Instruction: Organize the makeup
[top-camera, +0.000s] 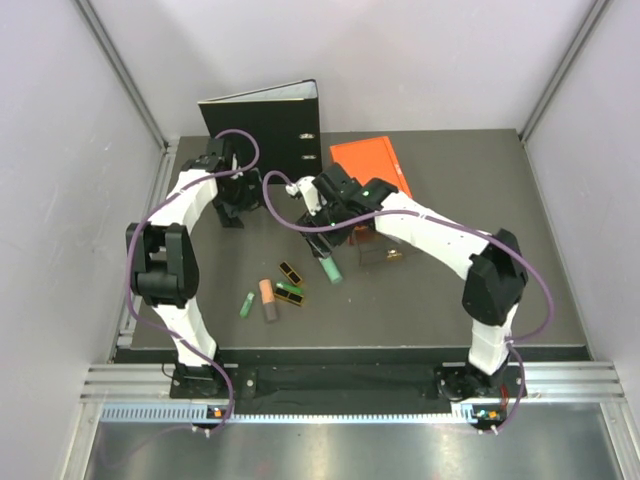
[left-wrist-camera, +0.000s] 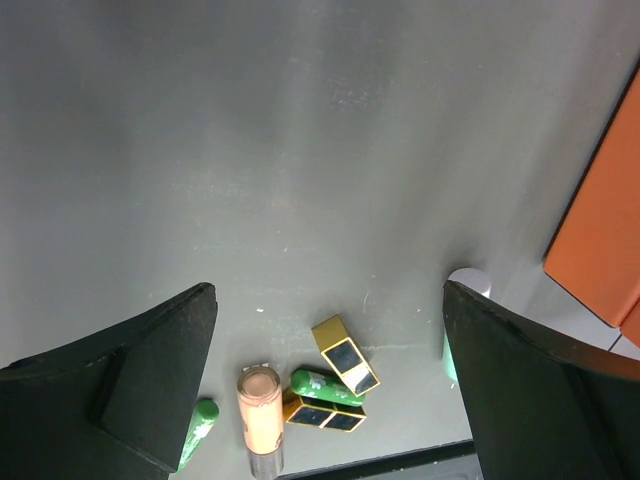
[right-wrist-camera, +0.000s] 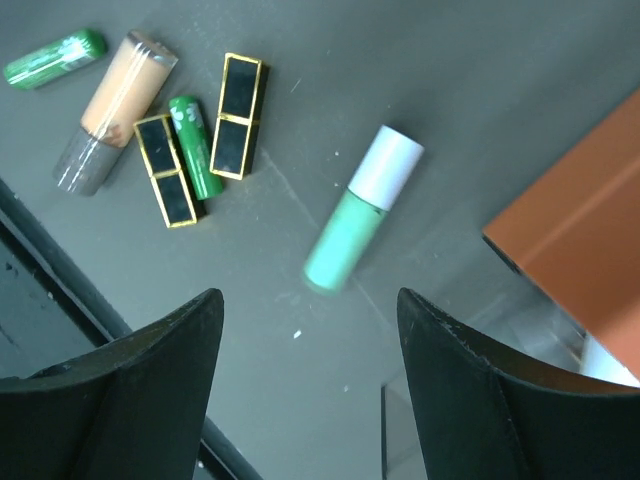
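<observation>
The robot's right gripper will next lower its open fingers to either side of the mint tube's green body (top-camera: 331, 271) (right-wrist-camera: 344, 244), since that body lies below and bare tabletop leaves room there.
The makeup lies loose on the dark table. A mint tube with a pale lilac cap (right-wrist-camera: 360, 215) lies just beyond my right gripper (right-wrist-camera: 310, 298), which is open and empty above it; in the top view the tube (top-camera: 329, 268) is under that gripper (top-camera: 333, 243). To the left lie a peach-grey tube (top-camera: 268, 299), two green sticks (top-camera: 247, 304) (top-camera: 289, 289) and two black-and-gold cases (top-camera: 291, 272) (top-camera: 288, 298). My left gripper (left-wrist-camera: 328, 290) is open and empty, far from this cluster at the back left (top-camera: 232, 213). Its view shows the peach-grey tube (left-wrist-camera: 261, 420), the cases (left-wrist-camera: 346, 354) and a green stick (left-wrist-camera: 325, 386).
An orange drawer box (top-camera: 372, 165) lies at the back right, also showing in the right wrist view (right-wrist-camera: 580, 250). A clear drawer (top-camera: 380, 250) sits on the table under the right arm. A black ring binder (top-camera: 262, 120) stands at the back. The table's front edge (top-camera: 340, 350) is close to the makeup.
</observation>
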